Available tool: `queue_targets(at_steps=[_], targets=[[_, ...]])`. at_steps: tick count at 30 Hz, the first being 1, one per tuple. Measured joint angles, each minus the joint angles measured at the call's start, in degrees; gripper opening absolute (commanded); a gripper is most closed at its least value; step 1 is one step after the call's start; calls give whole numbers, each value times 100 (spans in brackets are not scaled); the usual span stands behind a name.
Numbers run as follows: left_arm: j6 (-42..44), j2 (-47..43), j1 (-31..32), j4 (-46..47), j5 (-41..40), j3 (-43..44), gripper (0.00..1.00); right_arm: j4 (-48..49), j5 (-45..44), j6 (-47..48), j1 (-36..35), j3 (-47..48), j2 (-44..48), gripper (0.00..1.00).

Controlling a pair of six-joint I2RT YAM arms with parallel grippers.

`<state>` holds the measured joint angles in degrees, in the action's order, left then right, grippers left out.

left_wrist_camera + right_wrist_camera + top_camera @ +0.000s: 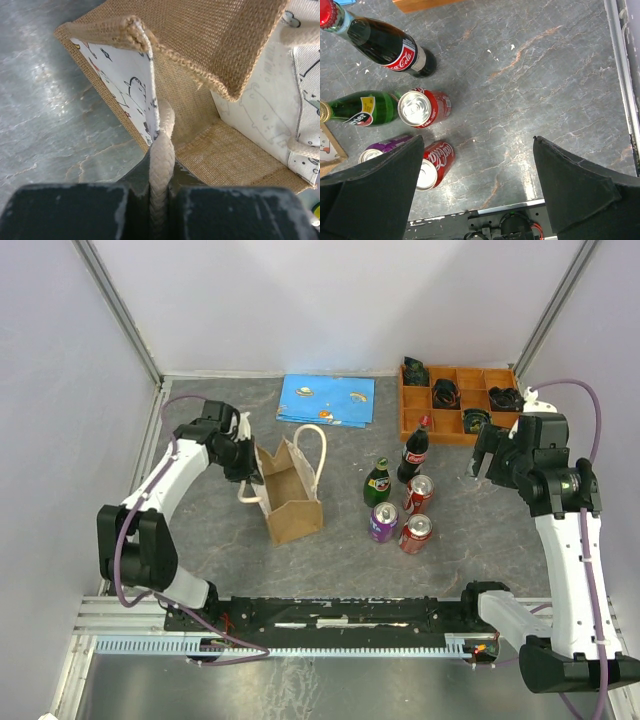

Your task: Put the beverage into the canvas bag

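Observation:
The robot should slide its left gripper toward the drinks and slightly back, pulling the bag along by the bag's handle, before a drink goes into the open bag [290, 492].
The canvas bag [290, 492] stands open left of centre, its burlap inside showing in the left wrist view [215, 55]. My left gripper [247, 473] is shut on the bag's near rope handle [162, 155], at the bag's left rim. The beverages stand to the right of the bag: a cola bottle [414, 450], a green bottle [377, 483], two red cans [418, 494] [415, 533] and a purple can [383, 522]. My right gripper [485, 458] hangs open and empty, above the table right of the drinks. Its wrist view shows the cola bottle [390, 46], the green bottle [360, 109] and a red can [422, 108].
An orange compartment tray [448, 422] with dark items stands at the back right. A blue printed sheet [326, 400] lies at the back centre. White walls and metal frame posts enclose the table, and a black rail [330, 615] runs along the front edge.

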<state>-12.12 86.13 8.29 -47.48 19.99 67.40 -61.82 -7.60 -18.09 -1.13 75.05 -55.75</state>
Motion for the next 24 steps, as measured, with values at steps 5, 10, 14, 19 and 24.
queue_targets(at_steps=[5,10,14,19,24], targets=[[96,188,461,2,-39,210,3,-42,13,0,0,37,-46,97],[166,240,870,0,-33,295,3,-109,9,-2,0,59,-39,97],[168,240,1182,-4,-31,299,3,-164,9,-4,0,59,-17,97],[166,240,1462,-13,-20,299,3,-214,35,-4,0,59,-2,96],[166,240,1589,-13,-4,299,3,-229,164,-9,-2,-26,-28,95]])
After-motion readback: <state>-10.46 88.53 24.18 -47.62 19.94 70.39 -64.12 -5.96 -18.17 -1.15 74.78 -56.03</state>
